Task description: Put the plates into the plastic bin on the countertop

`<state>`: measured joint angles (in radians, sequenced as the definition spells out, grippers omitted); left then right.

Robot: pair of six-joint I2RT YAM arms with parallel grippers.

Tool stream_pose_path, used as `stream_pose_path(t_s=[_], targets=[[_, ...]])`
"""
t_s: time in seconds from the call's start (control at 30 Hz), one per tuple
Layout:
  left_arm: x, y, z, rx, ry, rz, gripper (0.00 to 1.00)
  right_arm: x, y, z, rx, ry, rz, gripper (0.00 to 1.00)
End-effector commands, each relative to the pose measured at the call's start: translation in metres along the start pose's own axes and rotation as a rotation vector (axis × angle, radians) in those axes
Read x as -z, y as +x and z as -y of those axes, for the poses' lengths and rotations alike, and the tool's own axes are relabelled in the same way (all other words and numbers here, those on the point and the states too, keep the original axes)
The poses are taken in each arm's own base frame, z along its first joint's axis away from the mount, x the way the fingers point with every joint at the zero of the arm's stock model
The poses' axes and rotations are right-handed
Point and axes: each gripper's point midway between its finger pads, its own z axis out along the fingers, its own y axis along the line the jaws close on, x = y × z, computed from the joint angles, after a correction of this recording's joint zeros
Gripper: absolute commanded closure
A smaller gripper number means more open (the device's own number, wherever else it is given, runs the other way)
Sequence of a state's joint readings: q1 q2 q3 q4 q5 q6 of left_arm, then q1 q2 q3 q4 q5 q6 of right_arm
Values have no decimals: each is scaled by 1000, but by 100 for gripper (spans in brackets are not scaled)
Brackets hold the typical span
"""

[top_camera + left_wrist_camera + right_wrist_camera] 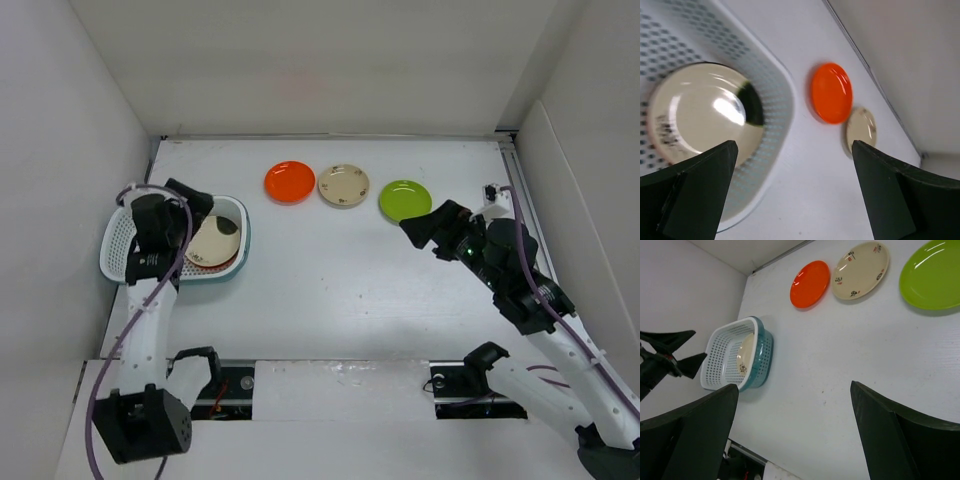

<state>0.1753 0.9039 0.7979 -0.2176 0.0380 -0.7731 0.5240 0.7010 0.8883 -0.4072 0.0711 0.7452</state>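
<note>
I will next move my left gripper across to its right in the top view, down onto the orange plate's near rim below, as the orange plate is still outside the bin [118,252].
The white perforated plastic bin [118,252] sits at the left of the countertop [330,270]. It holds a stack topped by a beige plate [210,243], with a dark patch on its face [229,224] and an orange edge [218,267] showing under it. An orange plate [289,181], a beige plate [343,185] and a lime green plate [405,200] lie in a row at the back. My left gripper [197,203] is open and empty over the bin's far right end. My right gripper [418,228] is open and empty just in front of the green plate.
White walls bound the countertop on the left, back and right. The left wrist view shows the bin wall [776,102], the orange plate [831,92] and the beige plate [861,129]. The right wrist view shows the bin [720,357] and the three loose plates.
</note>
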Motion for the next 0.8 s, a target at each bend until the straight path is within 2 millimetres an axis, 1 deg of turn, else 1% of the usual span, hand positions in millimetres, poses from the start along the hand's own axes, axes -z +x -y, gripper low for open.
stream_pose_path(t_s=[0.0,0.03,0.07,0.1,0.13,0.17,0.2,0.23,0.27,0.3,0.37,0.4,0.43,0.47,0.5,0.53,0.57,0.6,0.63,0.67,0.7,0.73,0.77], targets=[[1,21,80,-124,270,-118,1,0,-17,-15,-7,-51,60,0],[-12,34,90,-131,249,-139,1,0,-19,-13,-7,-43,67,0],[3,60,132,-175,335,-186,1,0,-20,-13,-17,-37,73,0],[5,74,152,-193,358,-195,1,0,-20,-12,-17,-37,73,0],[-9,93,156,-215,296,-196,1,0,-20,-12,-17,-37,73,0],[1,122,176,-210,324,-246,1,0,-21,-11,-17,-29,81,0],[0,128,189,-189,328,-254,1,-1,-21,-7,-18,-14,78,0],[-6,140,188,-163,307,-271,1,4,-24,-10,-19,-21,85,0],[-23,149,190,-122,287,-271,1,4,-24,-10,-19,-21,85,0],[-27,165,189,-50,276,-300,1,3,-23,-7,-18,-7,84,0],[-39,184,187,11,235,-294,1,8,-26,-9,-19,-13,90,0],[-53,204,172,12,158,-280,1,11,-28,-10,-20,-20,98,0],[-58,211,172,69,129,-278,1,13,-30,-13,-20,-22,100,0],[-63,218,174,86,118,-270,1,13,-28,-11,-19,-15,93,0],[-81,226,162,90,61,-243,1,17,-32,-15,-21,-28,105,0],[-85,236,157,98,32,-249,1,17,-32,-11,-22,-15,105,0],[-98,246,150,123,-14,-244,1,21,-36,-17,-23,-36,112,0],[-98,244,155,148,-10,-242,1,21,-36,-17,-23,-36,112,0],[-110,253,140,138,-60,-222,1,21,-35,-18,-22,-43,106,0],[-115,256,140,148,-69,-222,1,27,-38,-21,-23,-51,114,0],[-122,256,133,162,-91,-206,1,27,-37,-22,-22,-59,107,0],[-126,262,127,176,-112,-208,1,30,-38,-23,-23,-67,115,0],[-130,255,129,190,-106,-188,1,30,-38,-23,-23,-67,115,0]])
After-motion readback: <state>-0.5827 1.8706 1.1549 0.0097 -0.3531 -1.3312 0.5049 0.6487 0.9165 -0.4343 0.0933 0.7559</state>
